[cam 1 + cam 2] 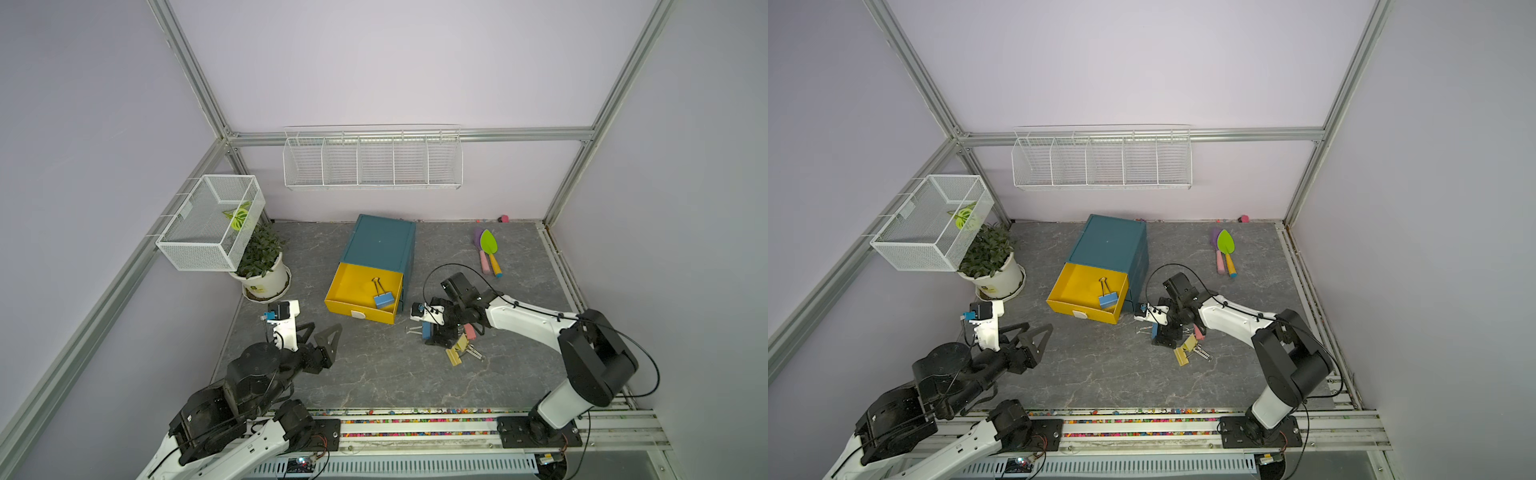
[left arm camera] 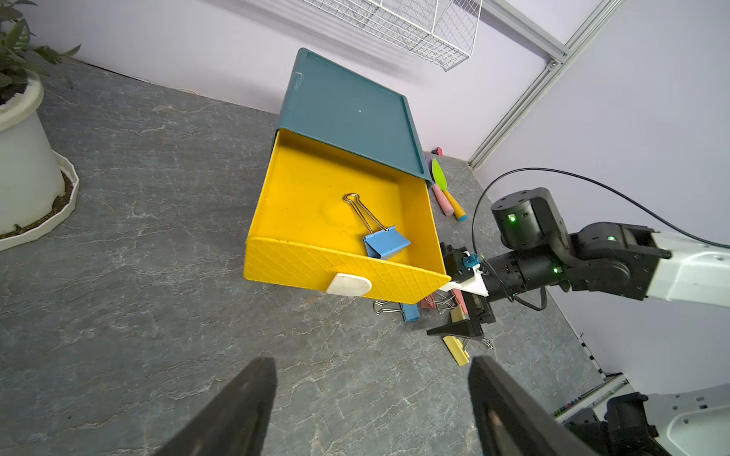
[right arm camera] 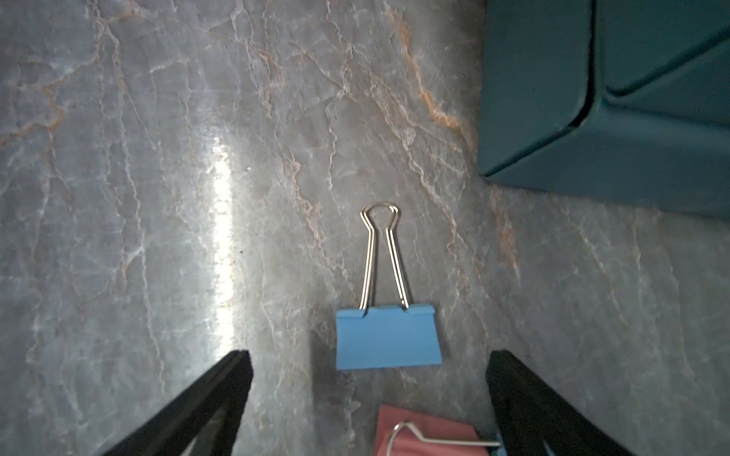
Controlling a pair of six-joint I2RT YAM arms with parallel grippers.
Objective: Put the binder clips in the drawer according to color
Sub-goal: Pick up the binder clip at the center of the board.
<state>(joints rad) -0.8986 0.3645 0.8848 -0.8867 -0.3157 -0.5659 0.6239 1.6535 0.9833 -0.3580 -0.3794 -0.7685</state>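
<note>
The right gripper moves down and past the pink clip onto the blue clip's body (image 1: 426,329) (image 3: 388,338) next and closes, since the open drawer already holds a blue clip.
The teal drawer cabinet (image 1: 380,243) has its yellow top drawer (image 1: 347,286) pulled out, and one blue binder clip (image 1: 383,300) lies inside. To its right, loose clips lie on the table: a blue clip (image 1: 426,330), a pink clip (image 1: 470,331) and yellow clips (image 1: 457,352). My right gripper (image 1: 436,337) points down over this pile, open. In the right wrist view the blue clip (image 3: 389,339) lies flat just ahead of the spread fingers (image 3: 221,379), with the pink clip (image 3: 422,430) between them and nothing gripped. My left gripper (image 1: 325,328) hovers open and empty left of the drawer front.
A potted plant (image 1: 261,266) stands at the back left, and a white mesh basket (image 1: 210,222) hangs on the left wall. A wire rack (image 1: 372,160) hangs on the back wall. Two toy shovels (image 1: 488,253) lie at the back right. The cabinet's corner (image 3: 592,118) is close to the right gripper.
</note>
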